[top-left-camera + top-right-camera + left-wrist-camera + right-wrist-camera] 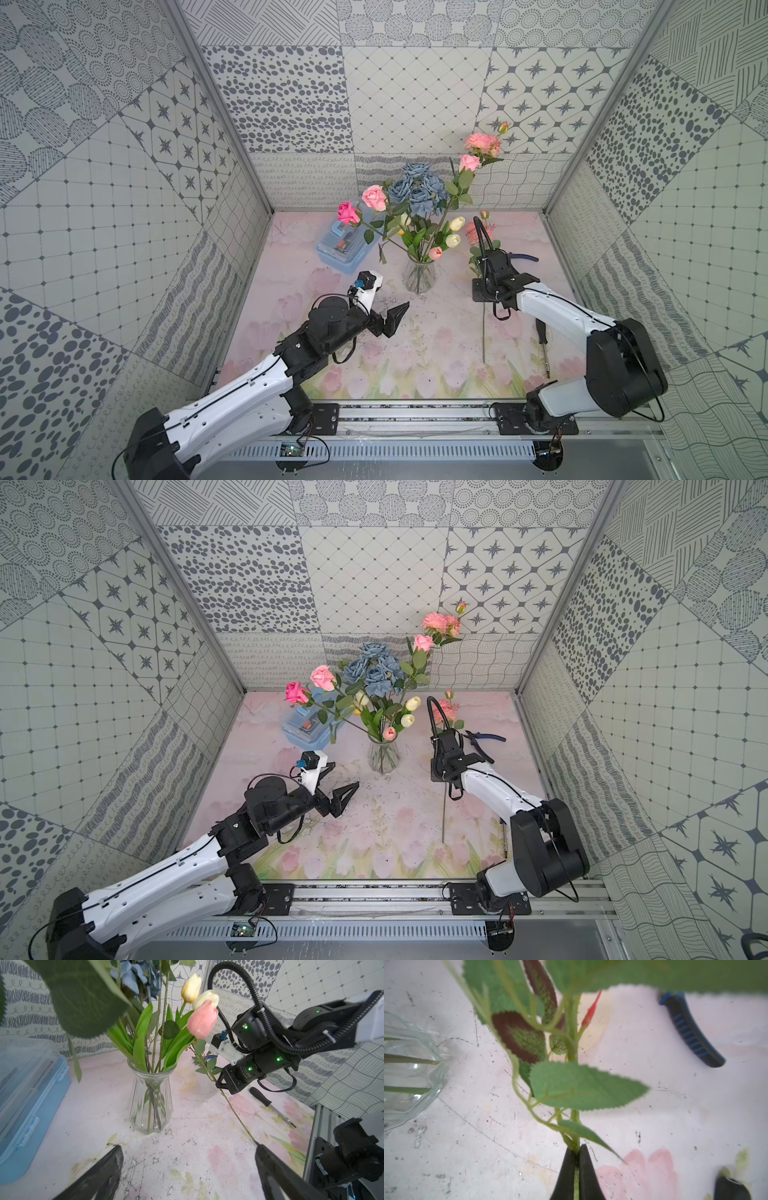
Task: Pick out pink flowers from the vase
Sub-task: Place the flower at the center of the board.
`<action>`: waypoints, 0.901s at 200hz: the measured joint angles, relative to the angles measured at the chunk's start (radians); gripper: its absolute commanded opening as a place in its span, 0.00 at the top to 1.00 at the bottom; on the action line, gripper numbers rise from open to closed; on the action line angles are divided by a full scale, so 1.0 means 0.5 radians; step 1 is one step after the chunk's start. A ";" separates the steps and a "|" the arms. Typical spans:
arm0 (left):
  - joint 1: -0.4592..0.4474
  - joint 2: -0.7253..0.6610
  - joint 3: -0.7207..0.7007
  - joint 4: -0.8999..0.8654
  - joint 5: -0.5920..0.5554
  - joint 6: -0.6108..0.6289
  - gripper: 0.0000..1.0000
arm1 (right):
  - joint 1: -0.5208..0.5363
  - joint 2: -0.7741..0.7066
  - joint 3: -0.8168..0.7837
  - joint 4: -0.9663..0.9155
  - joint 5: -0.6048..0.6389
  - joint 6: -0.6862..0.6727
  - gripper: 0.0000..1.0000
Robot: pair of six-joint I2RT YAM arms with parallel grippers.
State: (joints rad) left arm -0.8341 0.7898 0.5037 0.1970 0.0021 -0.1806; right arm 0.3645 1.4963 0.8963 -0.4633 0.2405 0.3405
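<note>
My right gripper is to lower slightly outward and toward the vase and release the green stem [572, 1028] on the tabletop between the vase and the pliers, because that spot is clear.
The clear ribbed vase [419, 276] [383, 756] [150, 1103] stands mid-table with blue roses, cream tulips and pink flowers [374, 196] [323, 677] in it. More pink blooms [482, 143] reach up to the back right. My right gripper [578, 1147] [484, 291] hangs to the right of the vase, shut on the green stem [572, 1028] of a pink flower [473, 232] that is outside the vase. That stem's lower end slants down to the table [228, 1103]. My left gripper [188, 1146] [343, 777] stands open and empty in front-left of the vase.
A pale-blue plastic box [343, 249] [27, 1105] lies at the back left. Blue-handled pliers [523, 257] [689, 1028] lie at the back right, a black screwdriver [542, 340] [261, 1097] at the front right. Patterned walls close three sides.
</note>
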 measured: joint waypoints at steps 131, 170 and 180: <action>0.000 0.175 -0.101 0.346 -0.330 -0.073 0.01 | -0.128 0.562 0.291 0.334 -0.258 0.027 0.88; 0.000 0.468 0.055 0.497 -0.351 -0.155 0.04 | -0.128 0.555 0.197 0.404 -0.291 0.047 0.33; 0.000 0.556 0.123 0.523 -0.346 -0.187 0.07 | -0.128 0.531 0.154 0.423 -0.288 0.049 0.25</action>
State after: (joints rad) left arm -0.8341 1.0679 0.5652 0.4583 -0.1711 -0.2741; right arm 0.3004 1.7618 0.9733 -0.2520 0.0963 0.3649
